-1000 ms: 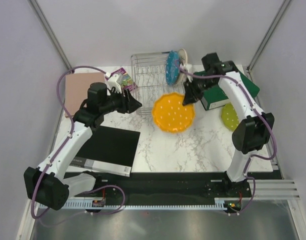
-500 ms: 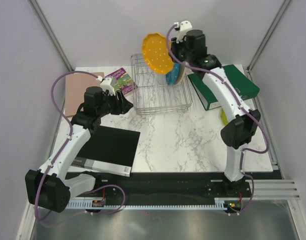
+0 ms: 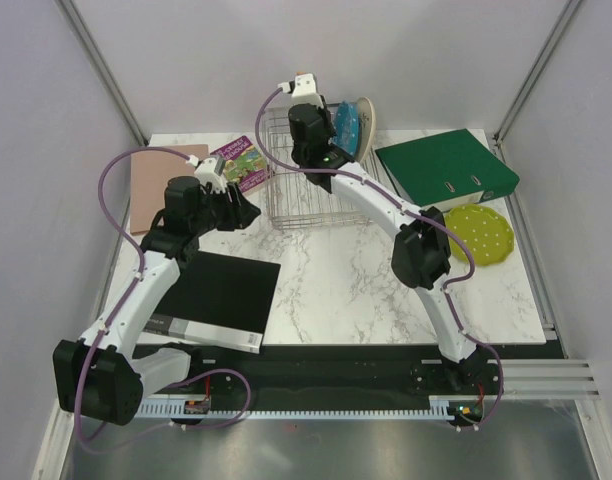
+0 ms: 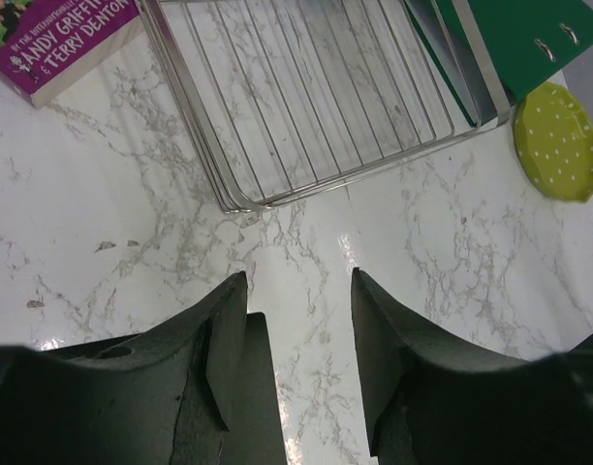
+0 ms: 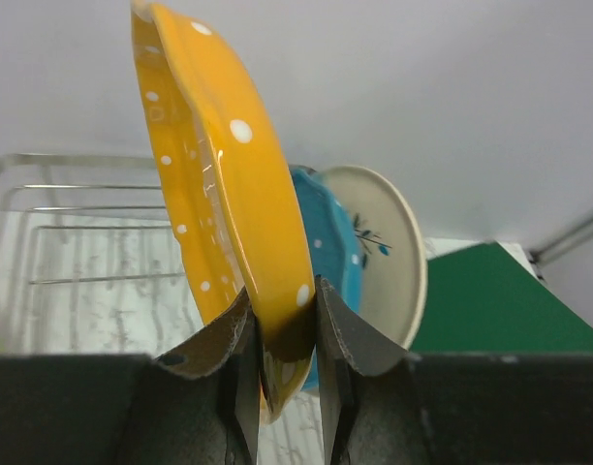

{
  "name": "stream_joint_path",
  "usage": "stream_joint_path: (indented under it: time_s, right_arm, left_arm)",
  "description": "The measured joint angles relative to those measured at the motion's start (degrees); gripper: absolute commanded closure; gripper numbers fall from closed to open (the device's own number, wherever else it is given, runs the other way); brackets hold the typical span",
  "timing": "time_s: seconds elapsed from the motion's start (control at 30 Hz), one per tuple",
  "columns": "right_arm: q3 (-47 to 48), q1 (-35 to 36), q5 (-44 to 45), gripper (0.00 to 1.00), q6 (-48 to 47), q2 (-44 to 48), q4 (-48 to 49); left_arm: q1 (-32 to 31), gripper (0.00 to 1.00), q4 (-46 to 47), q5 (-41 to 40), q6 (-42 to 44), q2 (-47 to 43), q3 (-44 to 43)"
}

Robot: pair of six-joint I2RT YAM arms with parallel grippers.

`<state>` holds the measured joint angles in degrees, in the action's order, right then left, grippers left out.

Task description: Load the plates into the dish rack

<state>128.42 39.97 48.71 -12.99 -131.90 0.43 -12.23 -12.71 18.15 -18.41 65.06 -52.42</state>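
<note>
Next, the right gripper moves toward the blue dotted plate [image 3: 348,125] and down into the wire rack [image 3: 308,185], since the space beside that plate is still free.
My right gripper [image 5: 282,310] is shut on the rim of the orange white-dotted plate [image 5: 229,194] and holds it upright on edge over the silver wire dish rack [image 3: 308,185]. In the top view the right wrist [image 3: 306,125] hides that plate. The blue dotted plate [image 3: 348,125] and the cream leaf-sprig plate [image 3: 365,113] stand upright at the rack's back right, just behind the orange plate in the right wrist view. The green dotted plate [image 3: 479,235] lies flat on the table at the right. My left gripper [image 4: 298,291] is open and empty above the marble, left of the rack's front corner.
A green binder [image 3: 446,165] lies right of the rack. A purple book [image 3: 241,162] and a brown board [image 3: 161,180] lie to its left. A black binder [image 3: 221,295] lies at the front left. Grey walls close in at the back and sides.
My right arm moved the orange plate through the air toward the back, swung it up on edge and carried it left over the rack. My left gripper drew back a little to the left.
</note>
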Motion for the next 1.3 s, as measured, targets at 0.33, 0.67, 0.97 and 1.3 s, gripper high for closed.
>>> stream_joint_path:
  time_s: [0.33, 0.67, 0.97, 1.3]
  right_arm:
    - [0.37, -3.93, 5.44, 1.0, 0.15, -0.39, -2.16]
    - [2.21, -3.43, 5.25, 1.0, 1.81, -4.13, -4.57]
    - [3.78, -3.43, 6.25, 1.0, 4.68, -7.39, -5.68]
    - [3.78, -3.5, 6.4, 0.94, 6.62, -9.77, -5.68]
  left_arm:
    - [0.0, 0.46, 0.72, 0.33, -0.63, -0.83, 2.32]
    - [0.35, 0.46, 0.85, 0.33, -0.63, -1.51, 3.17]
    - [0.92, 0.46, 0.83, 0.35, -0.63, -1.73, 3.17]
    - [0.92, 0.43, 0.81, 0.81, -1.09, -1.73, 3.26]
